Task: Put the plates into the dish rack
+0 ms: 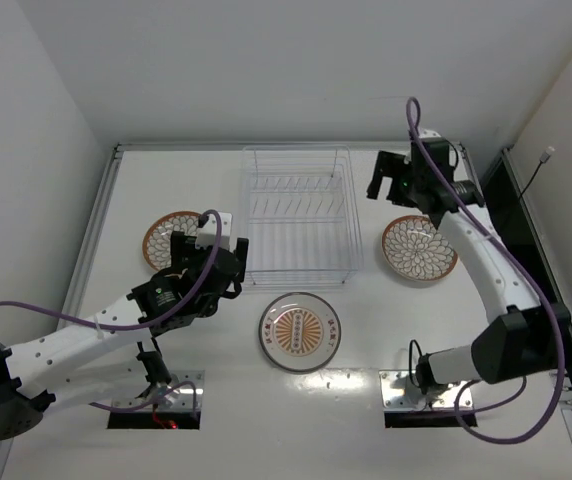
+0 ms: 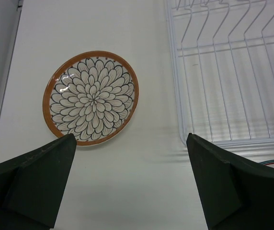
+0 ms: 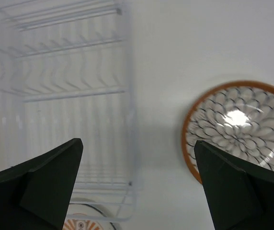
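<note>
The table is open at the plate's rim facing away from the rack (image 1: pixel 298 215). My right gripper should next pass over the nearby brown-rimmed plate, come back and down, and tilt onto that rim of the plate.
The see-through dish rack (image 1: pixel 298 215) stands empty at the table's middle back. One brown-rimmed plate (image 1: pixel 166 238) lies flat left of it, another (image 1: pixel 420 249) lies right of it, and the sunburst plate (image 1: pixel 300 332) lies in front. My left gripper (image 1: pixel 209 250) hovers open between the left plate (image 2: pixel 91 97) and the rack (image 2: pixel 233 72), holding nothing (image 2: pixel 131 139). My right gripper (image 1: pixel 391 185) hangs open above the gap between the rack (image 3: pixel 65 96) and the right plate (image 3: pixel 240 129), with nothing between its fingers (image 3: pixel 138 143). The sunburst plate's rim (image 3: pixel 82 224) peeks in below.
White walls close in the table at the left, back and right. A raised metal rail (image 1: pixel 101 215) runs along the left edge. Purple cables loop off both arms.
</note>
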### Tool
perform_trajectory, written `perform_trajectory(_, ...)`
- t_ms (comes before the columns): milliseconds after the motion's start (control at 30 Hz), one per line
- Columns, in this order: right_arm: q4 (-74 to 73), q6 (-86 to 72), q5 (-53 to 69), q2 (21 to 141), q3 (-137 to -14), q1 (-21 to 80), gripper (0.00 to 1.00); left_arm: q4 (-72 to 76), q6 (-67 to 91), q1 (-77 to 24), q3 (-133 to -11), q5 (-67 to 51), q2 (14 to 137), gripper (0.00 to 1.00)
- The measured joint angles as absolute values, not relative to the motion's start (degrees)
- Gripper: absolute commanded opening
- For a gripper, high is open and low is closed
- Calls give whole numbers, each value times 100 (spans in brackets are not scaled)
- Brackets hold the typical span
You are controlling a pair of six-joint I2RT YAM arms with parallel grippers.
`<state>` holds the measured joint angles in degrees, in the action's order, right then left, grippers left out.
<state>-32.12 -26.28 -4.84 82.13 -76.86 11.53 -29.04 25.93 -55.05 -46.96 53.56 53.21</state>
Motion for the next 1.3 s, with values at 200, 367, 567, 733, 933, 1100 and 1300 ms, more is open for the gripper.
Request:
perform_trajectory(200, -3441, -2735, -593, 7454, -6370, -62, 100, -2904, 2596, -5505, -4696, 5356, 5321, 100)
perform_trajectory(367, -3339, -2958, 307, 7393, -5782, -1684, 100, -2904, 2596, -5505, -4696, 5358, 5321, 100)
perform_trajectory(567, -3035, -3457, 1531, 7559, -4821, -3227, 99, -2904, 2596, -5502, -4696, 5358, 5319, 100)
perform_trajectory(733, -2869, -3629, 2008, 8136, -4582, -3892, 97, -2904, 2596, -5505, -4696, 5358, 5310, 100)
perform_trajectory(933, -2676, -3765, 2423, 8711, -4486, -4198, 90, -2904, 2596, -5505, -4696, 5360, 5269, 100)
perform_trajectory(1100, -2475, -3798, 2818, 9450, -4521, -4224, 83, -2904, 2596, -5505, -4696, 5365, 5201, 100)
perform_trajectory(1300, -2644, -3907, 3385, 10333, -5098, -4187, 80, -2908, 2596, -5505, -4696, 5387, 5183, 100)
